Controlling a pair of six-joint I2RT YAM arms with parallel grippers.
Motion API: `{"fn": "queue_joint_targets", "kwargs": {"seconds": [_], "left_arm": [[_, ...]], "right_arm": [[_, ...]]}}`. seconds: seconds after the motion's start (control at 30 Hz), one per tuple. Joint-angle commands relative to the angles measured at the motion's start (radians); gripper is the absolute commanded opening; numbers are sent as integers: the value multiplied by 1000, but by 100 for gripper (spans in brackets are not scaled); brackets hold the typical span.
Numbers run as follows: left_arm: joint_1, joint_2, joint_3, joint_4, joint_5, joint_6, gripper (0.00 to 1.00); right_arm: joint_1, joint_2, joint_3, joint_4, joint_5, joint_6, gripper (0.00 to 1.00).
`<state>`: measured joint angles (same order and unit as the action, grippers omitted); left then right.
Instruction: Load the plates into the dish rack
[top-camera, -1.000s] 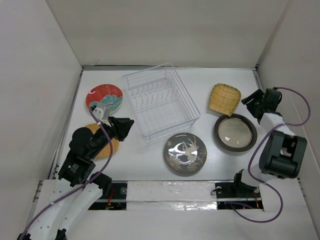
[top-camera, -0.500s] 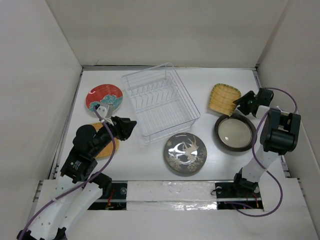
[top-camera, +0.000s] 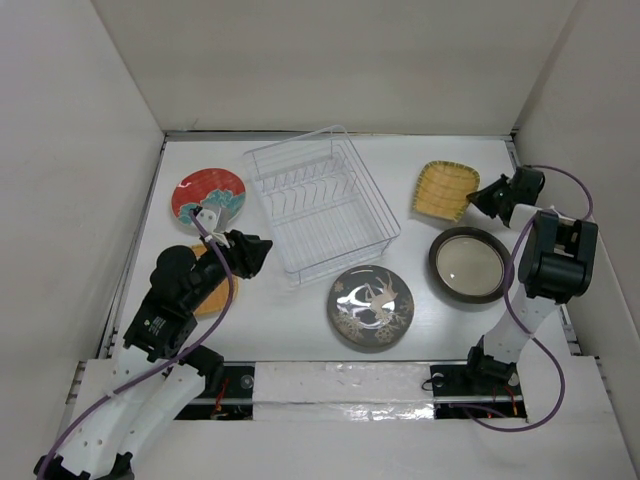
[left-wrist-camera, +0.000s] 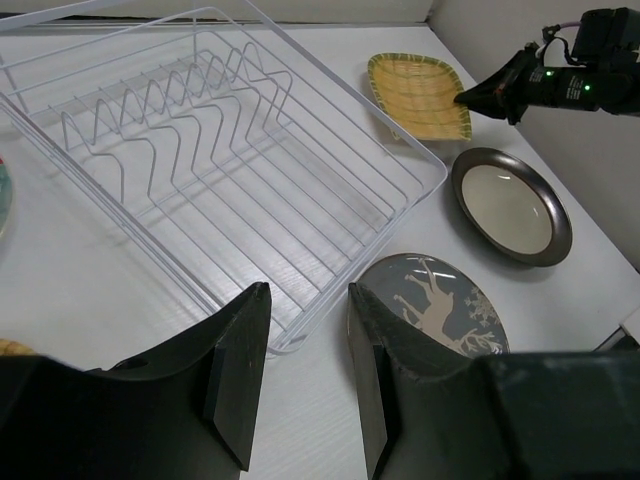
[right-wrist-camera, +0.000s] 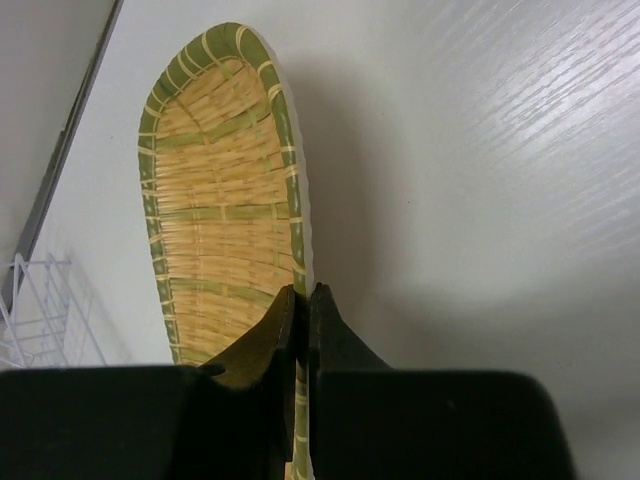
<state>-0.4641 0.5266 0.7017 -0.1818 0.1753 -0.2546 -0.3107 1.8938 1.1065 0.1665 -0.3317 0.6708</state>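
The right gripper moves up, left in the top view, then down next, turning and bringing the yellow plate (top-camera: 445, 190) into the rack's nearest wire slots, which stand empty.
The clear dish rack (top-camera: 320, 205) stands empty at the table's middle back. My right gripper (right-wrist-camera: 302, 290) is shut on the right rim of the yellow ribbed fan-shaped plate (top-camera: 445, 190), which sits tilted to the rack's right. The dark-rimmed cream plate (top-camera: 470, 265) and the dark swirl plate (top-camera: 371, 307) lie flat in front. The red patterned plate (top-camera: 208, 195) lies left of the rack. An orange-yellow plate (top-camera: 216, 296) is mostly hidden under my left arm. My left gripper (left-wrist-camera: 307, 290) hovers open and holds nothing near the rack's front left corner (left-wrist-camera: 290, 340).
White walls close in the table on the left, back and right. A metal strip (top-camera: 135, 260) runs along the left edge. The right arm's purple cable (top-camera: 565, 175) loops near the right wall.
My right gripper moved left to the fan-shaped plate's rim and shut on it; the plate shifted slightly back and left. The left gripper crept a little toward the rack.
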Motion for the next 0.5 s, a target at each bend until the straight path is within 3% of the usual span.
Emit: {"fn": "queue_joint_targets", "kwargs": {"seconds": [0.0, 0.2, 0.47], "left_arm": [[-5, -14, 9, 25, -23, 12, 34], [-5, 1, 15, 27, -16, 14, 33], [-5, -13, 16, 16, -39, 14, 33]], "right_arm": [[28, -125, 46, 38, 61, -20, 0], [249, -307, 277, -250, 452, -254, 0], [646, -230, 712, -545, 1026, -557, 0]]}}
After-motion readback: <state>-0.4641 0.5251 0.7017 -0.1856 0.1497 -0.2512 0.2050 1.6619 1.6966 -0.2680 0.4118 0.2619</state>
